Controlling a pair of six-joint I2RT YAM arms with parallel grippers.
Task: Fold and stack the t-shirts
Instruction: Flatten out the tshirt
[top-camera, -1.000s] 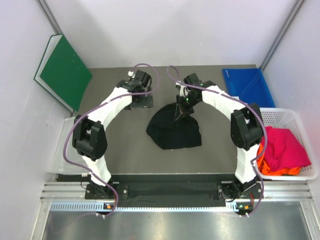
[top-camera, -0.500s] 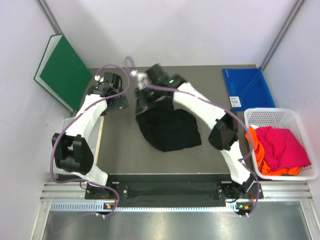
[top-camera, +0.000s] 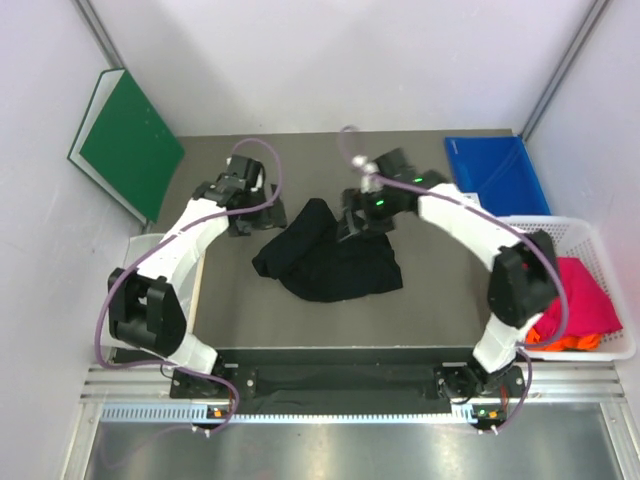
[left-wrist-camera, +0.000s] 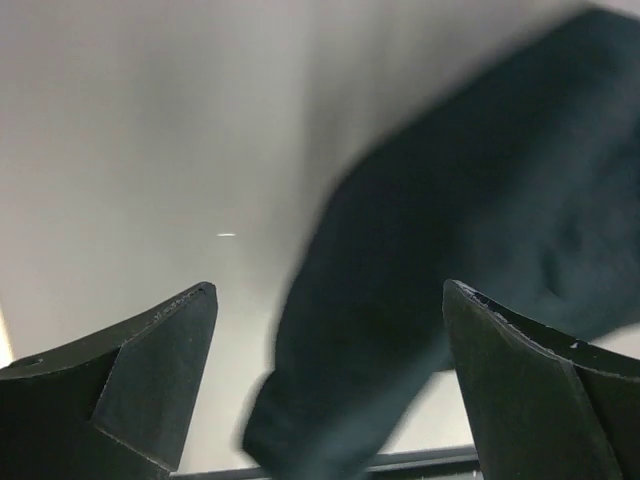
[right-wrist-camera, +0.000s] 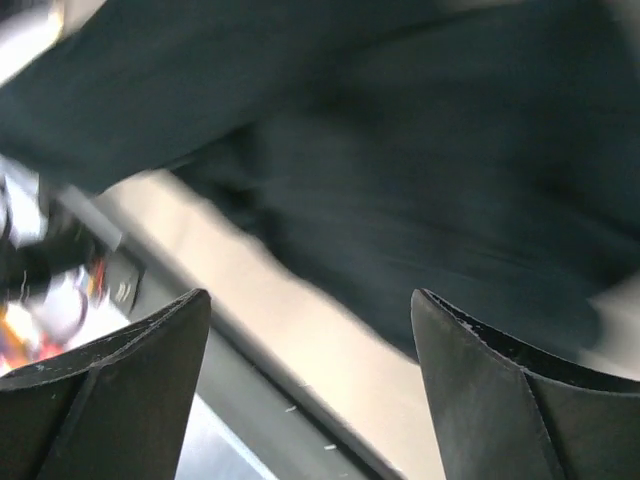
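The robot should next lower its right gripper back and to the right in the top view onto the shirt's basket-side end, which is below and back from the fingers.
The black t-shirt (top-camera: 335, 262) lies crumpled mid-table, with one part stretched up and to the left (top-camera: 305, 228). My left gripper (top-camera: 262, 212) hovers just left of that part, wide open; in its wrist view (left-wrist-camera: 328, 288) the black cloth (left-wrist-camera: 450, 250) sits below and between the fingers, untouched. My right gripper (top-camera: 352, 222) is over the shirt's upper right edge, open and holding nothing (right-wrist-camera: 310, 295), with the black cloth (right-wrist-camera: 420, 150) blurred beneath it. A magenta-pink t-shirt (top-camera: 588, 300) and an orange one (top-camera: 555, 338) lie in the basket.
The white lattice basket (top-camera: 560, 222) stands at the table's right edge. A blue folder (top-camera: 495, 170) lies at the back right. A green board (top-camera: 130, 140) leans on the left wall. A white flat piece (top-camera: 135, 255) sits at the left edge, under the left arm.
The right gripper dragged the black shirt's top to the left, then opened, let it go and swung back right. The left arm moved in toward the shirt.
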